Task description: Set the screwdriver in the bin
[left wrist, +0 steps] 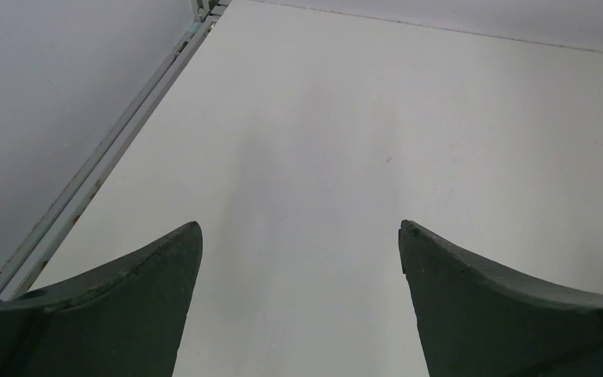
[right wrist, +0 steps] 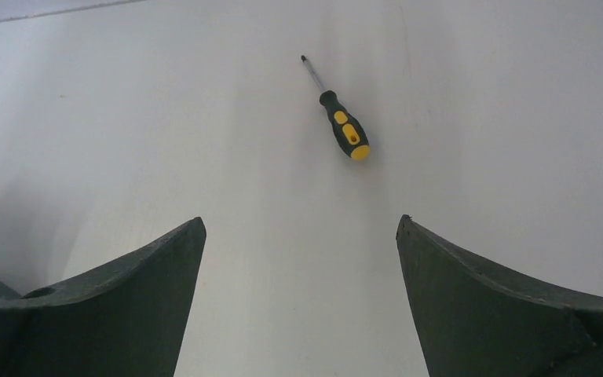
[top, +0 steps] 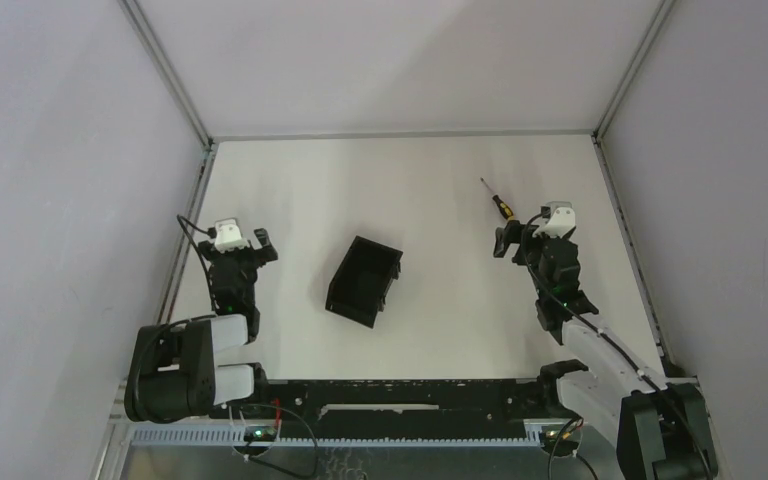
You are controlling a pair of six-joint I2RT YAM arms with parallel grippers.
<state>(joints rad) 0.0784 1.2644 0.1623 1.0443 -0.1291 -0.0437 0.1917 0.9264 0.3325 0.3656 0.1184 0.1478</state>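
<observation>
The robot's right gripper has to reach outward and down and close across the screwdriver's yellow-and-black handle, which lies below and outward of the gripper, because the table is bare on either side of the handle.
The screwdriver, with a yellow-and-black handle and thin dark shaft, lies flat on the white table at the right back, tip pointing away to the left. It also shows in the right wrist view, ahead of the open fingers. My right gripper is open and empty, just short of the handle end; in its wrist view the right gripper holds nothing. The black bin stands open-topped in the middle of the table. My left gripper is open and empty at the left; in its wrist view the left gripper faces bare table.
Grey enclosure walls with metal corner rails bound the table on the left, back and right. The left rail shows in the left wrist view. The arm bases and a cable track run along the near edge.
</observation>
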